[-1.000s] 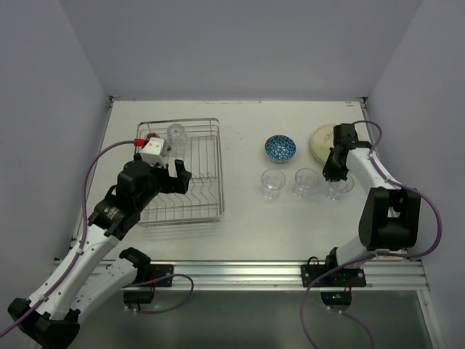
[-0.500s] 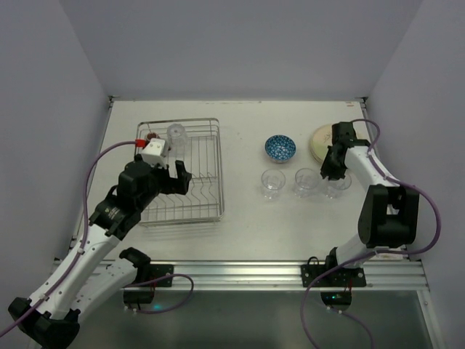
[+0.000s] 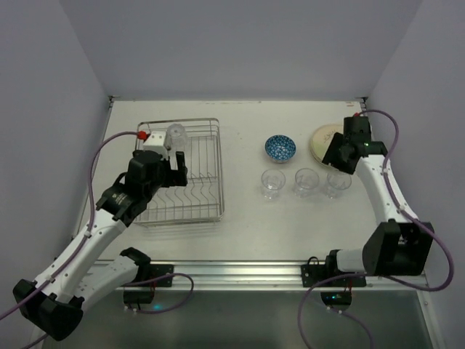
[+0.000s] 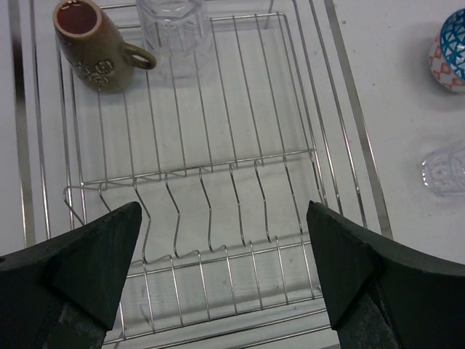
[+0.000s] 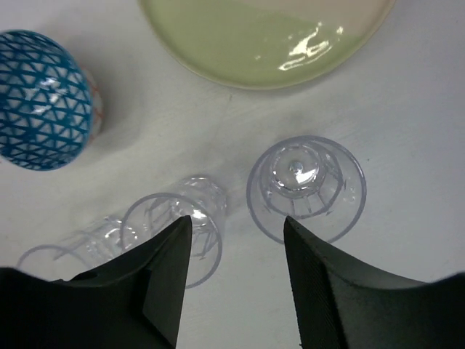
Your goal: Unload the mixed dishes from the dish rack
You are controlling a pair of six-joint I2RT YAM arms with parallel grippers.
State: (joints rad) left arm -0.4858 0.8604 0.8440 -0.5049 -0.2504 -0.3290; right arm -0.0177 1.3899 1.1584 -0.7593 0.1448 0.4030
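Observation:
I need to move my left gripper outward over the rack [image 3: 220, 174] next and lower it to close on the glass. The clear glass [image 3: 176, 134] is outward of my left gripper's fingers and below them.
The dish rack [image 3: 220, 174] sits on the left of the table and holds a clear glass [image 4: 173, 25] and a brown mug [image 4: 94, 43] at its far end. My left gripper [image 4: 224, 218] hangs open above the rack's [image 4: 240, 156] prongs, holding nothing. To the right, three glasses stand in a row on the table [image 3: 272, 183] [image 3: 306, 180] [image 3: 338, 183]. My right gripper [image 5: 236, 225] is open above the rightmost glass [image 5: 305, 185], clear of it. The blue-patterned bowl [image 5: 43, 98] and cream plate [image 5: 269, 36] lie just beyond.
Walls close the table in at the back and on both sides. Bowl [image 3: 280, 147] and plate [image 3: 320, 139] sit behind the glass row. The middle glass [image 5: 182, 233] stands close to the left of the right gripper's fingers.
The right gripper has opened off the rightmost glass and lifted back toward the plate. The left arm has shifted a little toward the rack's far end, still open.

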